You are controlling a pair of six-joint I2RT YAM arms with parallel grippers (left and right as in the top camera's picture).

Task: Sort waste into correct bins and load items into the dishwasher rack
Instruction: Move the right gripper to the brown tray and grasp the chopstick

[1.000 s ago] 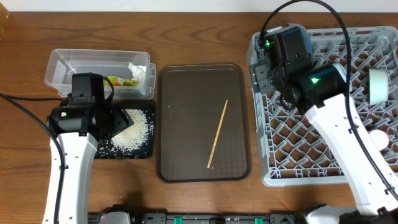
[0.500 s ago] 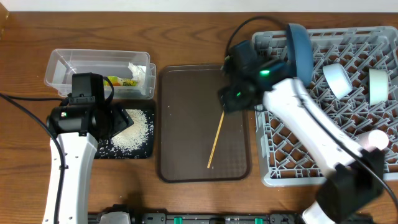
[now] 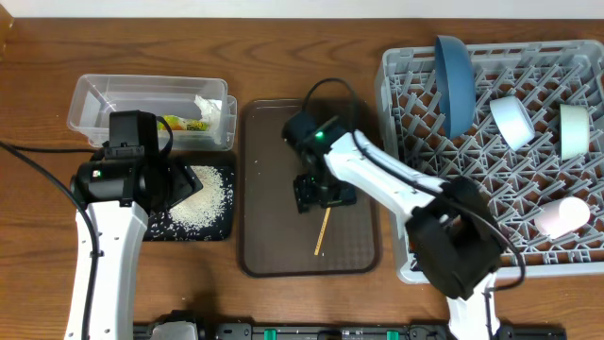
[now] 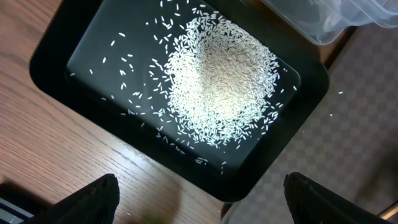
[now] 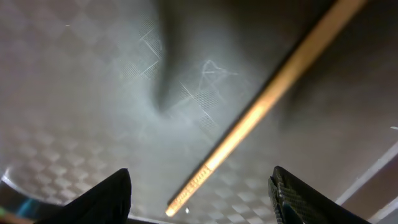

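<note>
My right gripper will next lower onto the middle of the thin wooden stick (image 5: 191, 188), below its open fingers, and close.
The thin wooden stick (image 3: 321, 236) lies on the brown serving tray (image 3: 274, 142). My right gripper (image 3: 316, 194) hovers open low over the stick's upper half. In the right wrist view the stick (image 5: 267, 99) runs diagonally, its end between the open fingers (image 5: 205, 199). My left gripper (image 3: 181, 184) is open and empty over the black tray (image 3: 226, 231). Rice (image 4: 217, 81) lies piled in that tray (image 4: 74, 37). The napkin (image 3: 209, 109) and wrapper (image 3: 177, 122) lie in the clear tub (image 3: 104, 94). The grey rack (image 3: 415, 255) holds the blue plate (image 3: 453, 80), white-blue bowl (image 3: 512, 121), mint bowl (image 3: 571, 130) and pink cup (image 3: 559, 215).
The clear tub's corner (image 4: 336, 18) and the brown tray's edge (image 4: 367, 124) border the black tray in the left wrist view. Bare wooden table (image 3: 302, 47) surrounds the containers. The right arm stretches from the rack's front edge across the brown tray.
My right arm has swung left from the rack to low over the stick on the brown tray. The blue plate stays standing in the rack. The left arm has not moved.
</note>
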